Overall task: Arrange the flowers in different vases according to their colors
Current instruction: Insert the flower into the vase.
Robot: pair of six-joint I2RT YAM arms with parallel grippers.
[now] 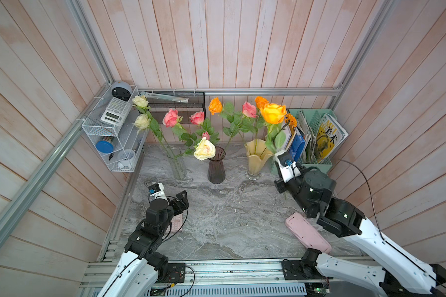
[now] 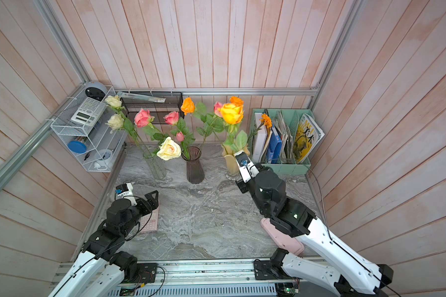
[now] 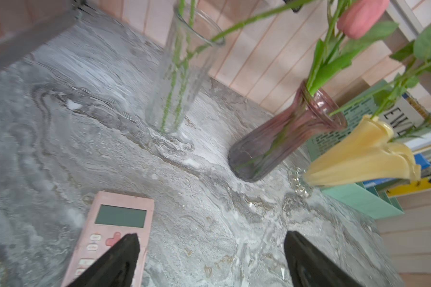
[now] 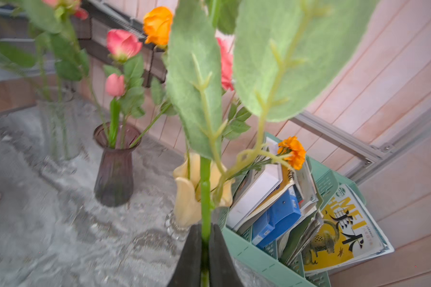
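My right gripper should lift the green stem of the big orange rose up and outward next. Then it should lower the stem into the pale yellow vase's opening (image 4: 192, 176) and let go, because a small orange flower (image 4: 292, 151) is leaning there.
My right gripper (image 4: 205, 231) is shut on the green stem of a big orange rose (image 1: 273, 113), which it holds upright just beside the pale yellow vase (image 1: 256, 156). A small orange flower (image 4: 292, 151) leans out of that vase. The clear glass vase (image 1: 177, 164) holds cream roses (image 1: 204, 149). Pink roses (image 1: 171, 117) stand in the purple vase (image 1: 216, 165). Another orange rose (image 1: 215, 105) and a pink one (image 1: 249, 109) rise behind; I cannot tell whose vase they are in. My left gripper (image 3: 210, 234) hangs open over the table's left front, holding nothing.
A pink calculator (image 3: 115, 231) lies under the left gripper. A pink case (image 1: 308, 232) lies at the front right under the right arm. The mint-green file holder (image 1: 317, 159) with books stands behind the held rose. A white wire shelf (image 1: 108, 133) hangs on the left wall.
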